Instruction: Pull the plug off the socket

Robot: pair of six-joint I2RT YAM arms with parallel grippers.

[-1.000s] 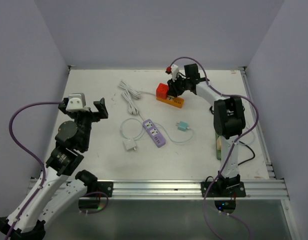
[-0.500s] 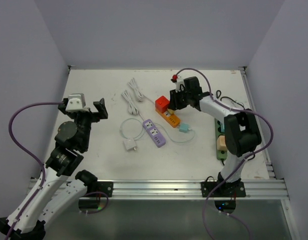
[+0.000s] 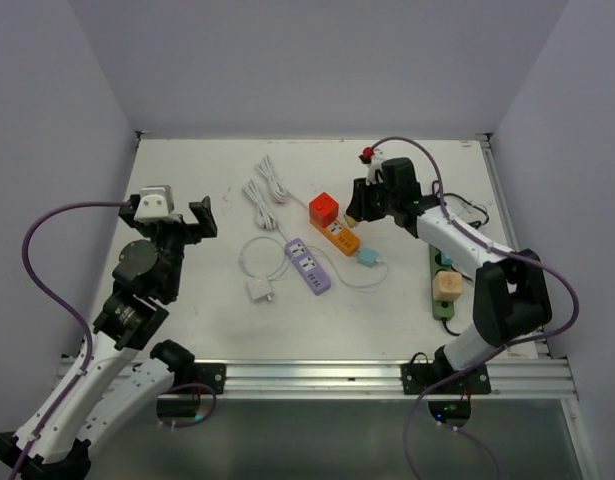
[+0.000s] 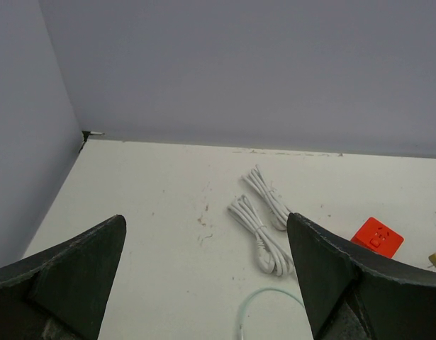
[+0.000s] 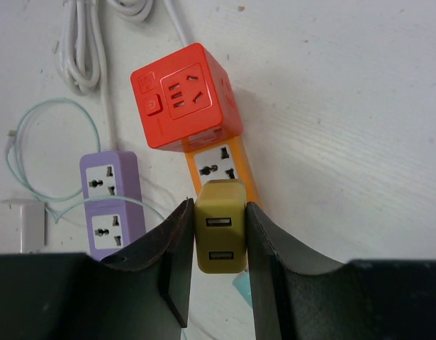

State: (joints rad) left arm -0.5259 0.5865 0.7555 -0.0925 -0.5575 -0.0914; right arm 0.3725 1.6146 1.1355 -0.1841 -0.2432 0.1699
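My right gripper should next move down and to its right in the top view to release the plug, since the tabletop is clear that way.
My right gripper (image 5: 218, 208) is shut on an olive-yellow USB plug (image 5: 220, 230), one finger on each side. The plug is out of the orange socket strip (image 5: 219, 161), held just to the strip's right. A red cube socket (image 5: 183, 95) sits on the strip's far end. In the top view the right gripper (image 3: 359, 207) is to the right of the orange strip (image 3: 343, 239), near the red cube (image 3: 324, 208). My left gripper (image 3: 173, 216) is open and empty, raised at the left, far from the strip; its open fingers (image 4: 69, 269) frame the left wrist view.
A purple socket strip (image 3: 309, 265) lies left of the orange one, with a white adapter (image 3: 259, 291) and a thin teal cable. A teal plug (image 3: 367, 257) lies near the strip. Two white cable bundles (image 3: 262, 188) lie behind. A green strip (image 3: 442, 297) lies at the right.
The right gripper has moved nearer and to the right, holding the plug. The orange strip with the red cube has been dragged along and turned. The left arm has barely moved.
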